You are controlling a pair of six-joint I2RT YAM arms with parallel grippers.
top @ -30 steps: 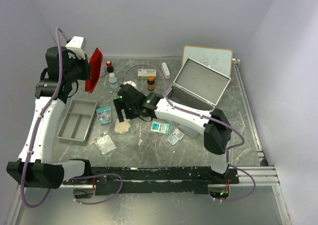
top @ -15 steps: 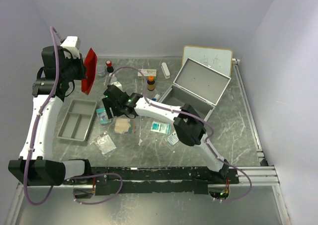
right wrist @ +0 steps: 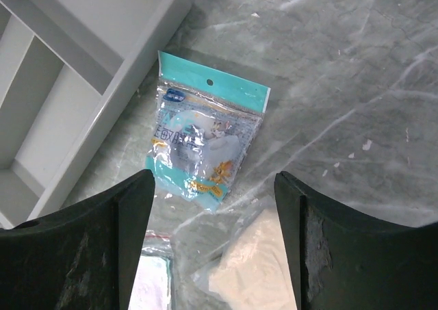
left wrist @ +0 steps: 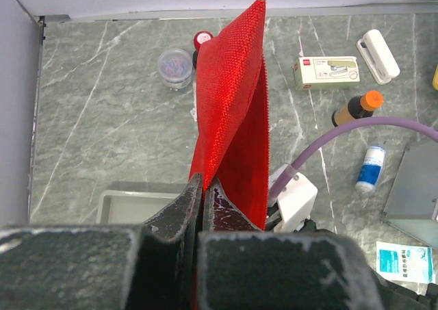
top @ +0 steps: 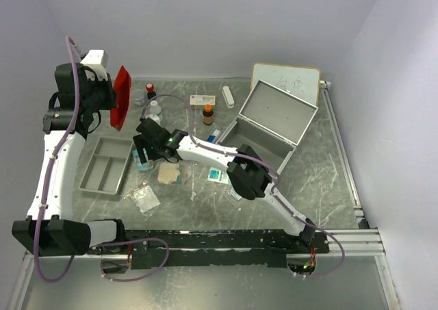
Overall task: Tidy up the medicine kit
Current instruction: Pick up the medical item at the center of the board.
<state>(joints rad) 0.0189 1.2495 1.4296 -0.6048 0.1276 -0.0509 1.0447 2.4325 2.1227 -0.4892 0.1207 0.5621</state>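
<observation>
My right gripper should next move past the teal packet's printed body, then lower onto the teal packet's corner (right wrist: 256,96) away from the grey divider tray.
My left gripper (top: 109,96) is raised at the back left and shut on the edge of a red fabric pouch (top: 121,96), which hangs open from the pinched jaws in the left wrist view (left wrist: 233,105). My right gripper (top: 145,149) is open and empty, low over a teal plastic packet (right wrist: 205,139) on the table. A beige pad in a clear bag (right wrist: 253,262) lies just right of the packet. A grey divider tray (top: 106,165) sits left of the packet. The open metal kit box (top: 270,118) stands at the back right.
A brown bottle (top: 208,113), a white staple box (top: 202,100), a white case (top: 228,96), a red-capped vial (top: 150,89) and a jar of clips (left wrist: 174,65) stand at the back. A wipes packet (top: 219,176) and a clear bag (top: 145,197) lie near the front.
My right gripper has swung left from over the beige pad to over the teal packet. My left gripper has drifted slightly left with the red pouch.
</observation>
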